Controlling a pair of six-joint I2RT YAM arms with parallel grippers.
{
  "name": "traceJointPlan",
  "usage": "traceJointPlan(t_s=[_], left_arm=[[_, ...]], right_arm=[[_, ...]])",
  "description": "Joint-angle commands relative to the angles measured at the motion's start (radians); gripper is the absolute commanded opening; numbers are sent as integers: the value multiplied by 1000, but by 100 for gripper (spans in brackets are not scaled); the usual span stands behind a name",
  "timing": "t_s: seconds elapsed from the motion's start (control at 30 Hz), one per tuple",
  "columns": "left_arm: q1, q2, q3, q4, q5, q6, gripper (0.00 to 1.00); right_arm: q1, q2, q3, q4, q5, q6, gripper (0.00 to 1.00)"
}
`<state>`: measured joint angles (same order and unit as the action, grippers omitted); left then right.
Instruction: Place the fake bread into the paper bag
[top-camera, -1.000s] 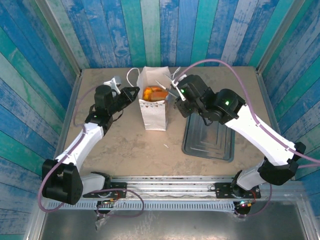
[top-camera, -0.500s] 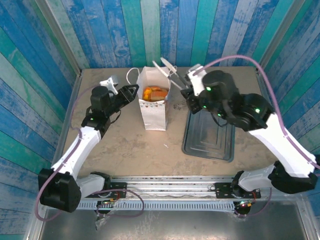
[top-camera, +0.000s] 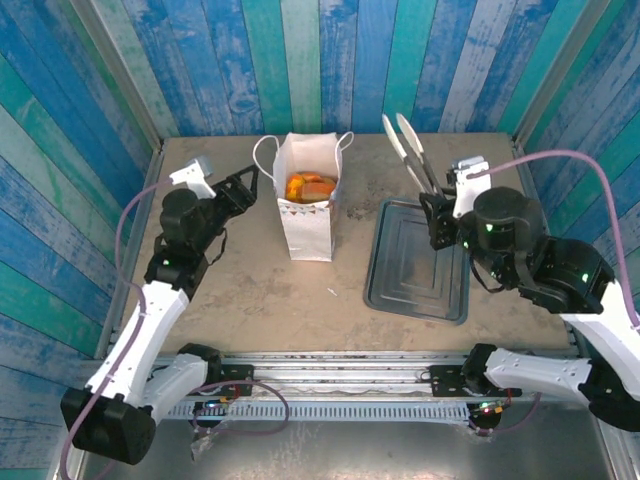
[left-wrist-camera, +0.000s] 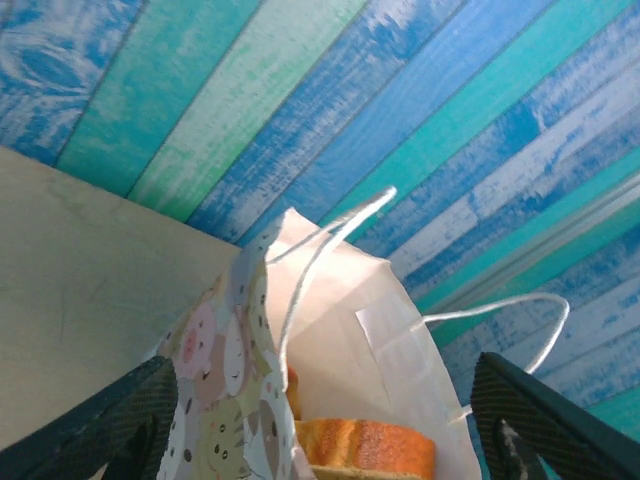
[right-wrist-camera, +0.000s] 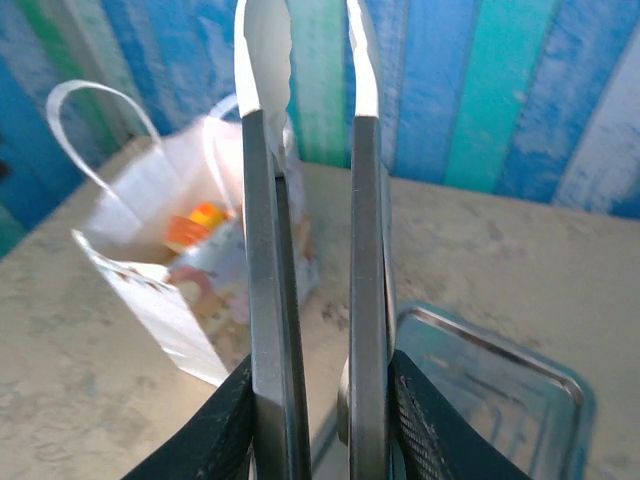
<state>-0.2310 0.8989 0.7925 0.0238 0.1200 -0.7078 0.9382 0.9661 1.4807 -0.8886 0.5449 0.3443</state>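
The grey metal tray (top-camera: 417, 262) is empty and lies below the right gripper, so the gripper should tilt the tongs (top-camera: 408, 150) downward, lower onto the tray and release them.
The white paper bag (top-camera: 306, 222) stands upright at the table's back middle, with orange fake bread (top-camera: 306, 186) lying inside its open top. My left gripper (top-camera: 243, 188) hovers just left of the bag, open and holding nothing. The left wrist view looks into the paper bag (left-wrist-camera: 400, 340) at a golden bread piece (left-wrist-camera: 365, 448), between the spread fingers (left-wrist-camera: 125, 420) of the left gripper (left-wrist-camera: 320, 410). My right gripper (top-camera: 438, 215) is shut on the metal tongs (top-camera: 408, 150) above the tray. In the right wrist view the right gripper (right-wrist-camera: 320, 430) clamps the tongs (right-wrist-camera: 265, 250), whose tips hold nothing.
A grey metal tray (top-camera: 418, 262) lies right of the bag, seen also as the tray (right-wrist-camera: 500, 390) under the tongs. Blue and green plank walls (top-camera: 330, 60) close in the back and sides. The bag's cord handles (top-camera: 264, 150) stick out to the left and right.
My left gripper opened, let go of the bag's rim and drew back to the left. My right arm swung the tongs away from over the bag to above the tray.
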Motion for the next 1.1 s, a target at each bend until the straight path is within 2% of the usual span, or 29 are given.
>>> traceJointPlan(t_s=[0.0, 0.13, 0.27, 0.47, 0.77, 1.07], left_arm=[[-2, -61, -39, -28, -110, 40, 88], [-1, -105, -78, -24, -168, 42, 94], [-1, -135, -100, -27, -208, 44, 100], [-1, -137, -110, -39, -220, 47, 95], [0, -138, -112, -50, -230, 57, 94], [-1, -122, -103, -58, -234, 73, 94]], right_arm=[[-10, -44, -94, -39, 131, 133, 32], [-70, -89, -243, -62, 101, 228, 32], [-190, -93, -420, -33, -40, 267, 32], [-271, -10, -640, 176, -148, 252, 32], [-303, 300, -620, 322, -230, 231, 32], [-331, 511, -559, 415, -285, 214, 31]])
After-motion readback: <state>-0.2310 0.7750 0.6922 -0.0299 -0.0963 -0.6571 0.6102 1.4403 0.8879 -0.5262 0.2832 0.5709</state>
